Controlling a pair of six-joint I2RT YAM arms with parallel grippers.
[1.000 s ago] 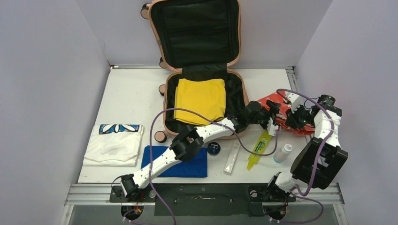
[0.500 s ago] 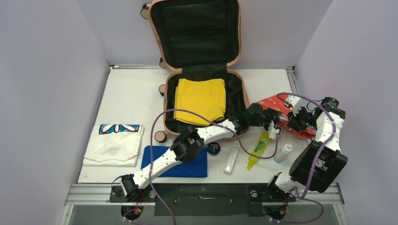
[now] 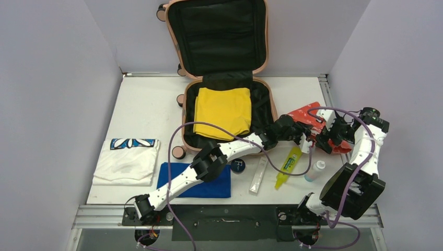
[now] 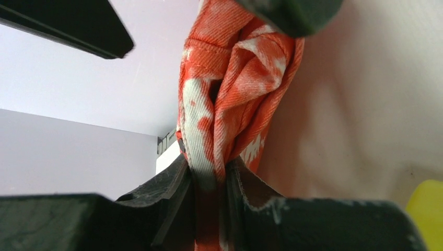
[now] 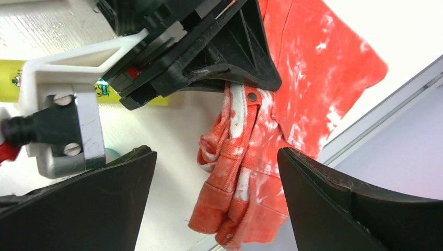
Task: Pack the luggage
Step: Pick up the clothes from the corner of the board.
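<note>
My right gripper comes down over the bunched garment folds next, since they stick out free beside my left gripper's pinch, between my open fingers.
The luggage (image 3: pixel 266 36) lies open at the back centre, its lid propped against the wall and a folded yellow cloth (image 3: pixel 223 111) in its lower half. A red-and-white tie-dye garment (image 3: pixel 304 115) hangs bunched just right of the suitcase. My left gripper (image 3: pixel 304 137) is shut on a fold of this garment (image 4: pixel 235 89), the cloth pinched tight at the left gripper (image 4: pixel 210 172). My right gripper (image 3: pixel 326 137) stands open beside it. In the right wrist view the garment (image 5: pixel 308 89) hangs loose between the wide-spread fingers of the right gripper (image 5: pixel 215 154).
A white folded shirt with a blue pattern (image 3: pixel 126 159) and a blue cloth (image 3: pixel 209 183) lie at the front left. A black round tin (image 3: pixel 238 166), a clear tube (image 3: pixel 258 175), a yellow-green bottle (image 3: pixel 287 164) and a small white bottle (image 3: pixel 315 170) lie near the front right.
My left gripper has shut on the red garment. My right gripper has let go of it, opened wide and drawn slightly back to the right.
</note>
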